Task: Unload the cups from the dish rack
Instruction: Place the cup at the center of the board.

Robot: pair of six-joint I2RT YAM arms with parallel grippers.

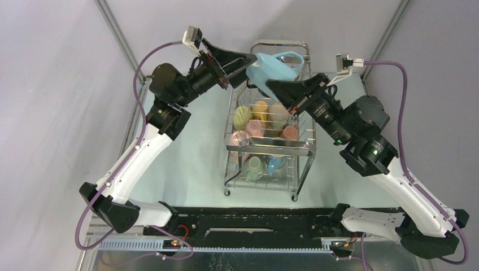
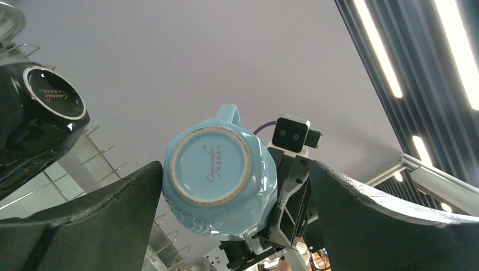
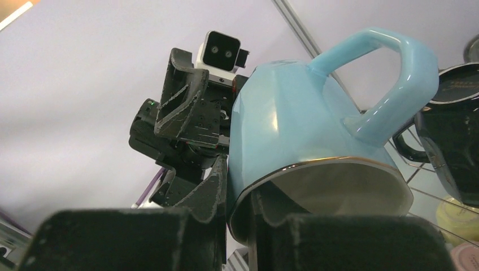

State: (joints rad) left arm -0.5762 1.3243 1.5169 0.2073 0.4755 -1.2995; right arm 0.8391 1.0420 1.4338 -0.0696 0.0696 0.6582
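I need to move my right gripper right in the top view next, tilt it down and lower it to release the cup on the clear tabletop beside the rack (image 1: 271, 148).
A light blue cup (image 1: 278, 69) hangs in the air above the back of the dish rack (image 1: 271, 148). My right gripper (image 1: 272, 88) is shut on its rim, one finger inside and one outside (image 3: 240, 192). My left gripper (image 1: 248, 63) is open around the cup's base (image 2: 235, 169); its left finger (image 2: 130, 209) touches the cup's side (image 2: 217, 175) and the other stands apart. The cup's handle (image 3: 390, 73) points up. A black cup (image 2: 39, 113) sits on the rack's top tier. Yellow (image 1: 243, 116), pink (image 1: 240, 138) and pale green (image 1: 254, 166) cups fill the rack.
The rack stands mid-table between the two arms. Metal frame posts (image 1: 116, 28) rise at the back corners. Purple cables (image 1: 395, 73) loop off both wrists. In the right wrist view the black cup (image 3: 452, 147) is just right of the held one, with a yellow cup (image 3: 457, 217) below.
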